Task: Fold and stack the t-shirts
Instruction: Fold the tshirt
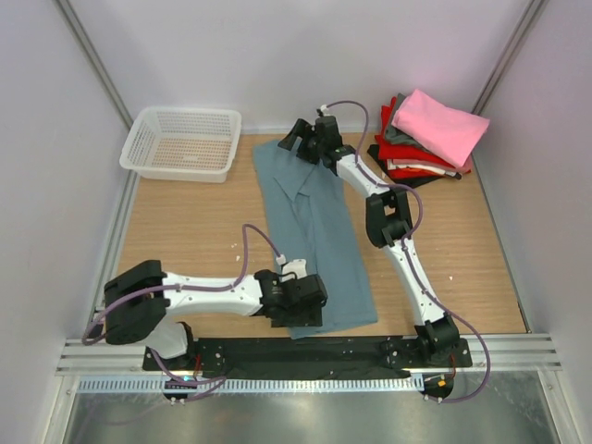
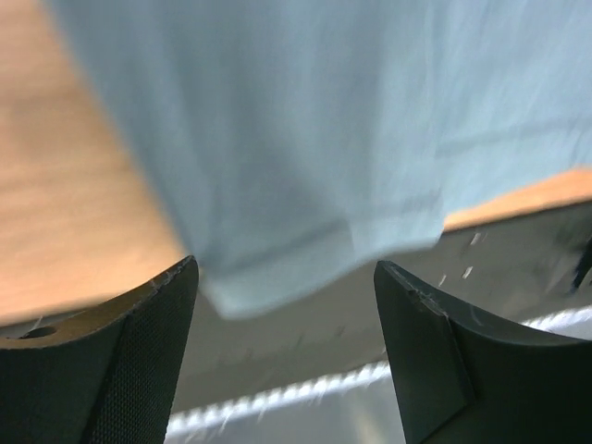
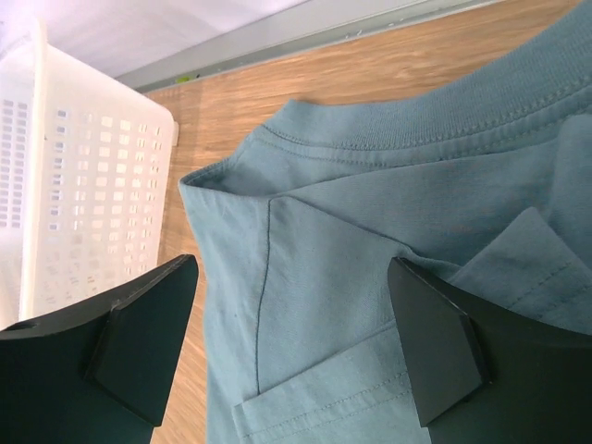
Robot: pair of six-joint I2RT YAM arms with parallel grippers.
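The free hem corner (image 1: pixel 371 316) is next for my right gripper: its open fingers should move back and close on it, while my left gripper covers the other hem corner.
A dusty teal-blue t-shirt (image 1: pixel 314 231) lies as a long narrow strip down the middle of the table, sleeves folded in, collar at the far end. My left gripper (image 1: pixel 305 314) is open over its near hem corner (image 2: pixel 305 185), which hangs past the table edge. My right gripper (image 1: pixel 298 148) is open over the collar end (image 3: pixel 370 231), fingers either side of a folded sleeve and shoulder. A stack of folded t-shirts (image 1: pixel 421 153), pink on top (image 1: pixel 439 125) with red, grey, white and black below, sits at the far right.
A white plastic lattice basket (image 1: pixel 182 143) stands at the far left, also in the right wrist view (image 3: pixel 83 185). The black base rail (image 1: pixel 305 351) runs along the near edge. White walls close in left and right.
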